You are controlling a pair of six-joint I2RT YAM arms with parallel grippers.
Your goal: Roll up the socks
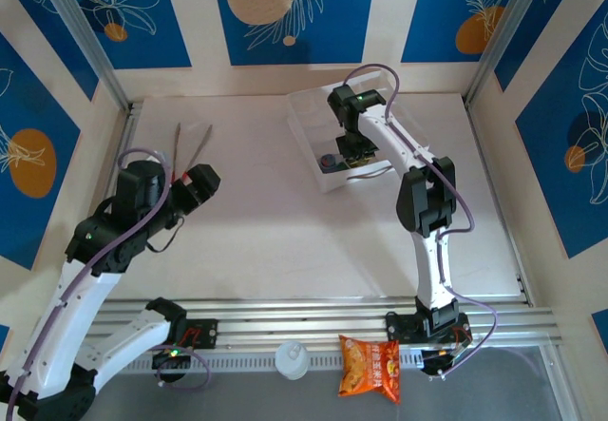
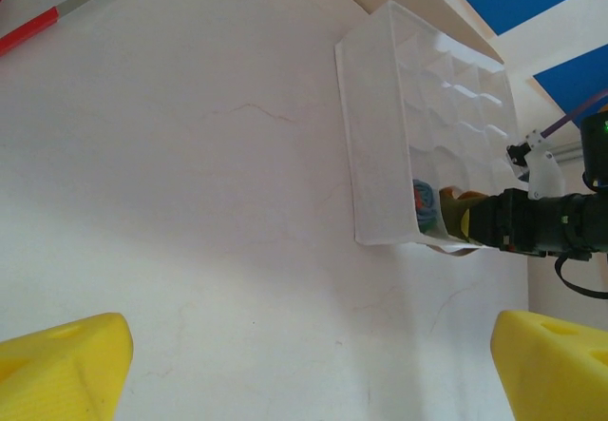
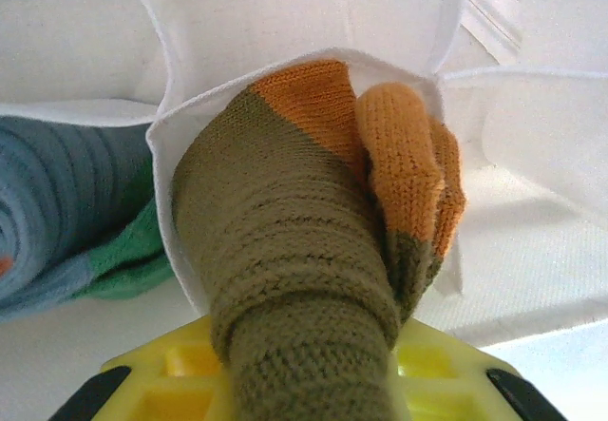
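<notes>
The olive-green roll's orange parts sit between the white dividers, so my right gripper needs to go down further next into the section of the box beside the grey sock and let go of the roll.
My right gripper (image 1: pixel 353 155) reaches down into a white divided organiser box (image 1: pixel 309 117) at the back of the table. It is shut on the rolled olive-green sock (image 3: pixel 285 240), whose orange parts point into a compartment walled by thin white dividers (image 3: pixel 285 22). The yellow fingers (image 3: pixel 161 373) flank the roll. A grey sock (image 3: pixel 66 202) with a green part lies rolled in the adjoining compartment on the left, also seen as the grey sock (image 2: pixel 425 202) through the box wall. My left gripper (image 1: pixel 204 181) is open over bare table, its yellow fingers (image 2: pixel 57 364) wide apart.
Red-handled metal tongs (image 1: pixel 190 141) lie at the back left of the table. An orange snack packet (image 1: pixel 370 366) and a small white cap (image 1: pixel 292 357) sit on the rail in front of the arm bases. Blue-patterned walls close in the table.
</notes>
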